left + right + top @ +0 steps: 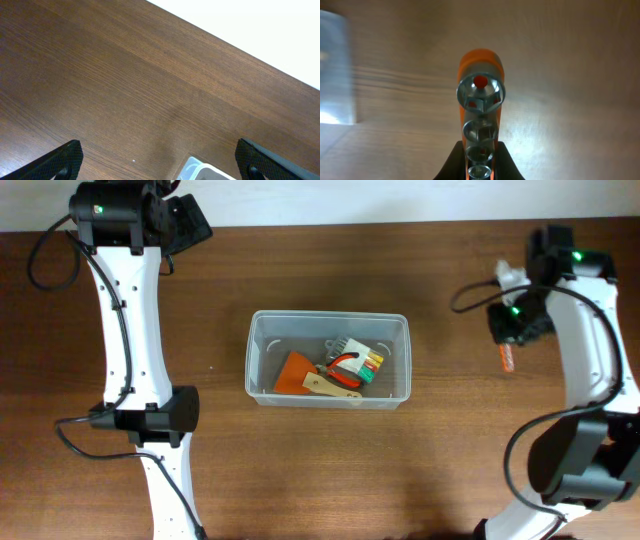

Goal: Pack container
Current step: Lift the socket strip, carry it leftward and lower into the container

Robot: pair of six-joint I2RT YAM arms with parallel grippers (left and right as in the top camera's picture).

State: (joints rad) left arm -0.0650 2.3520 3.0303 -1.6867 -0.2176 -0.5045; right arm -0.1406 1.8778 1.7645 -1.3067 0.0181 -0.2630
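The orange socket strip in my right gripper needs to go to the left in the overhead view, then down over the container's coloured bits. My right gripper needs to let go of it there, since other tools lie there.
The clear plastic container (256,361) stands mid-table, holding an orange scraper (295,371), a red-handled tool (345,363) and a pack of coloured bits (371,360). To its right, my right gripper (512,325) (480,151) is shut on an orange-handled tool with round metal sockets (480,95) (505,360); the tool sticks out ahead of the fingers. A blurred edge of the container (335,70) shows at the left of the right wrist view. My left gripper (182,225) (162,162) hangs open and empty at the far left, with a corner of the container (200,172) just ahead of it.
Brown wooden table (400,470) all around. The table's far edge (350,220) meets a white surface close behind both arms. The left arm's base (150,415) sits left of the container, and the right arm's base (575,460) sits at the front right.
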